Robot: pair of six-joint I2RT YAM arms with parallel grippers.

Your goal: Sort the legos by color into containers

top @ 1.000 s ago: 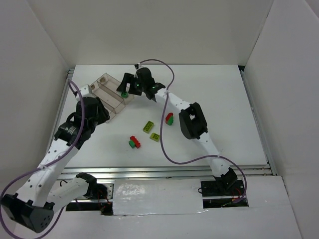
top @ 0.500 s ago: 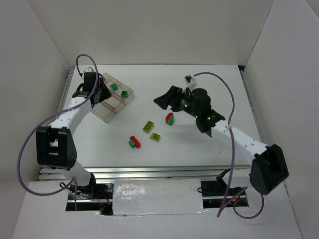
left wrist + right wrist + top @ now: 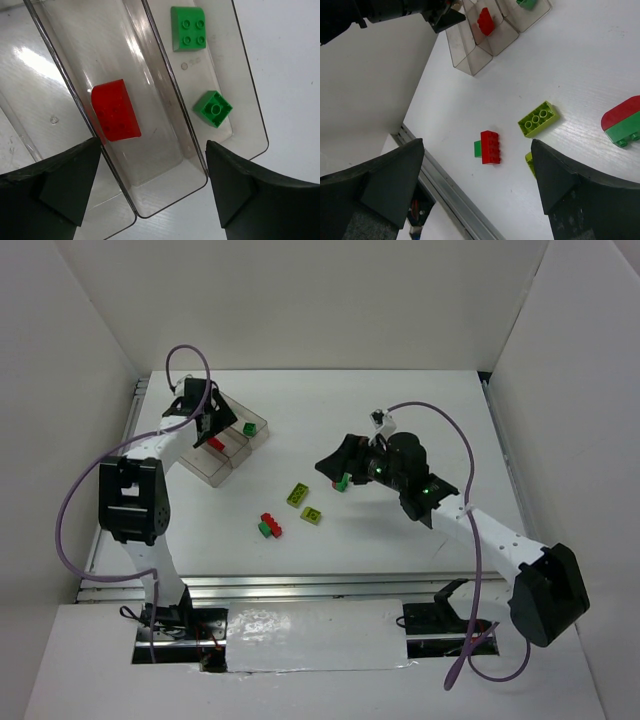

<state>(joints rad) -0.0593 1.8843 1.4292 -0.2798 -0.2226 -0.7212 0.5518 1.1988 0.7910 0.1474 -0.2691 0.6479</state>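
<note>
The red-on-green lego is below my right gripper and to its left in the top view. I need to move my right gripper that way, back and down, so that it is astride both joined legos.
The clear tray (image 3: 222, 468) lies at the back left. My left gripper (image 3: 203, 418) hovers over it, open and empty, with both fingers (image 3: 60, 185) wide apart. Below it a red lego (image 3: 116, 111) lies in the middle compartment (image 3: 160, 150). Two green legos (image 3: 188, 28) (image 3: 213, 108) lie in the compartment to its right. My right gripper (image 3: 335, 464) is open over mid-table, above a red-and-green lego (image 3: 624, 122). In the right wrist view, a red lego stacked on a green one (image 3: 490, 147) and a yellow-green lego (image 3: 538, 119) lie between the fingers. A second yellow-green lego (image 3: 312, 514) lies close by.
White walls enclose the table on three sides. A metal rail (image 3: 330, 585) runs along the near edge. The tray's third compartment (image 3: 30, 100), on the left in the wrist view, holds no lego. Purple cables loop over both arms.
My left gripper has opened, and the red lego now lies in the tray's middle compartment. The right gripper has moved a long way toward the loose legos.
</note>
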